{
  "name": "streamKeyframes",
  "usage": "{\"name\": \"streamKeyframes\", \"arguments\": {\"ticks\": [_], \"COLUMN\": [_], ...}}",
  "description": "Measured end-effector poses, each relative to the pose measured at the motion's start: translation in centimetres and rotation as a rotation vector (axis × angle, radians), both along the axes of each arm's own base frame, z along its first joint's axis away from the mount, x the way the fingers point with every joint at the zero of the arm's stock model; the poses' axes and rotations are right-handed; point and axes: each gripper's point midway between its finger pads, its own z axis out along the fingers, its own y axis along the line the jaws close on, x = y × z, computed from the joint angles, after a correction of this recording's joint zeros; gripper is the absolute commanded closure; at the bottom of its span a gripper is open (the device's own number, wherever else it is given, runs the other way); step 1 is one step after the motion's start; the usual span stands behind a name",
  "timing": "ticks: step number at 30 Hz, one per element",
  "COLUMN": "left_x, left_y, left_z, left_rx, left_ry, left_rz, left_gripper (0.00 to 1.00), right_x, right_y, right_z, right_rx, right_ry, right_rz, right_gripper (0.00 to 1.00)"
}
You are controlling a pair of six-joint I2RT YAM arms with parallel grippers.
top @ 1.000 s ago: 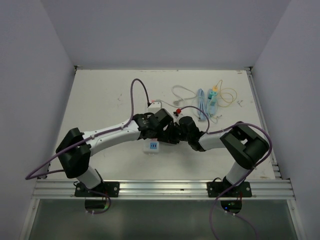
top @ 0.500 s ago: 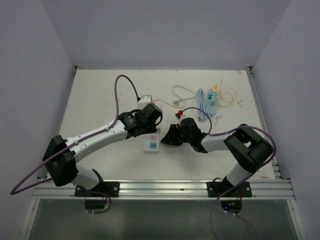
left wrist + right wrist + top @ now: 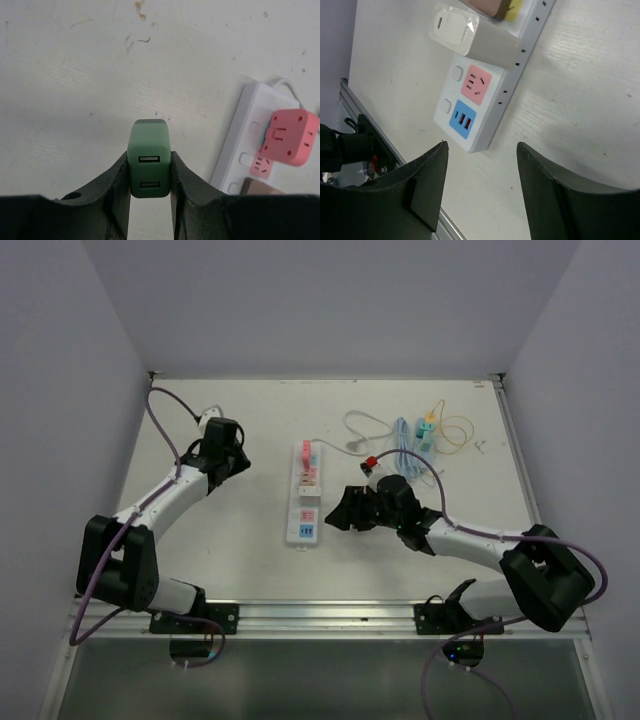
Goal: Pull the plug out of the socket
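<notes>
The green plug (image 3: 149, 165) hangs clear of the white socket strip, so my left gripper lowers it onto the bare tabletop below next and releases it there.
The green plug (image 3: 149, 165), a small block with two USB ports, is pinched between the fingers of my left gripper (image 3: 149, 159). It hangs over bare table, apart from the white socket strip (image 3: 239, 150). In the top view my left gripper (image 3: 222, 437) is far left of the socket strip (image 3: 305, 502). My right gripper (image 3: 341, 512) stands open just right of the strip's near end, with nothing between its fingers. In the right wrist view the strip's (image 3: 487, 100) pink outlet and blue USB panel lie ahead of my right gripper (image 3: 482, 147).
A pink adapter (image 3: 291, 136) and a white charger (image 3: 454, 27) are still plugged into the strip. Loose cables and small connectors (image 3: 420, 435) lie at the back right. A metal rail (image 3: 320, 615) runs along the near edge; walls close in the left and right sides.
My left arm has swung far left, carrying the green plug away from the strip. My right gripper has opened, let go of the strip and backed off slightly.
</notes>
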Motion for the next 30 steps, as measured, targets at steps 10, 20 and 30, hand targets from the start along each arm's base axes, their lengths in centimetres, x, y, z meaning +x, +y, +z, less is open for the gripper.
{"name": "streamKeyframes", "arguments": {"ticks": [10,20,30], "left_x": [7.8,10.7,8.0], "left_y": [2.6,3.9,4.5], "left_z": [-6.6,-8.0,-3.2], "left_rx": [-0.177,-0.294,-0.247], "left_ry": [0.006,-0.042,-0.081], "left_rz": [0.042,0.070,0.093], "left_gripper": [0.81,0.08,0.00], "right_x": [-0.8,-1.0,-0.9], "right_y": [-1.1,-1.7,-2.2], "right_z": [0.7,1.8,1.2], "right_rx": [-0.020,-0.023,-0.045], "right_ry": [-0.038,-0.078,-0.076], "right_rz": [0.015,0.011,-0.010], "right_gripper": [0.30,0.28,0.26]}}
